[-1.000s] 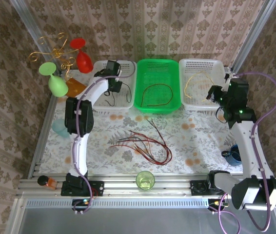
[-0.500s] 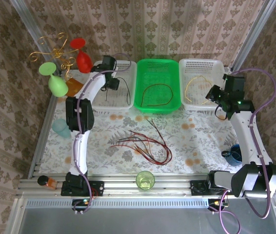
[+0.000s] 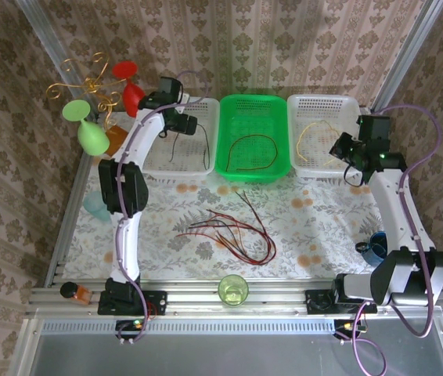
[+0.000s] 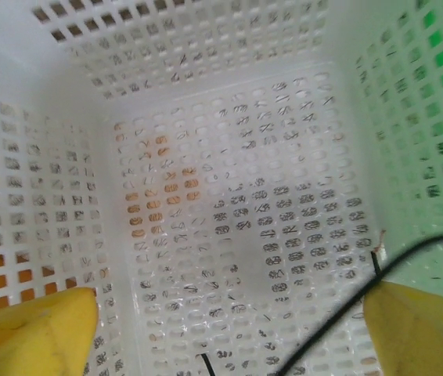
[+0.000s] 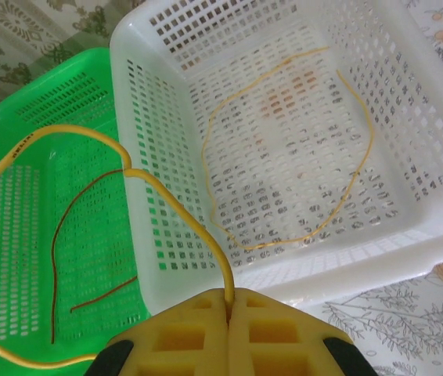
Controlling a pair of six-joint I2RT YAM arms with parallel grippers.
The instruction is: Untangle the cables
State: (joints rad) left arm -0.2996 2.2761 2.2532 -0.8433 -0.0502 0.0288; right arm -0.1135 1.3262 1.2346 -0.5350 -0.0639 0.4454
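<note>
My right gripper next lowers outward toward the bottom (image 3: 320, 144) (image 5: 284, 168) of the basket holding one yellow cable, to release the second yellow cable from above. That basket's bottom lies below and outward.
A tangle of red and black cables (image 3: 229, 229) lies on the patterned table. One red cable (image 3: 249, 149) sits in the green basket (image 3: 254, 174); a yellow cable (image 3: 315, 129) lies in the right white basket (image 3: 325, 100). My left gripper (image 3: 181, 124) hangs open over the left white basket (image 3: 198, 168), its yellow fingers (image 4: 34, 333) wide apart, and a black cable (image 4: 339, 313) lies loose on the basket floor. My right gripper (image 5: 229, 301) is shut on a second yellow cable (image 5: 182, 211), beside the right basket's near corner.
A green glass (image 3: 233, 290) stands at the front edge and a blue mug (image 3: 374, 249) at the right. Red and green goblets (image 3: 134, 94), a gold wire stand (image 3: 88, 82) and a teal cup (image 3: 96, 205) crowd the left side.
My left gripper has risen and drawn back toward the far rim of the left basket, leaving the black cable in it. My right gripper has shifted slightly back with the yellow cable.
</note>
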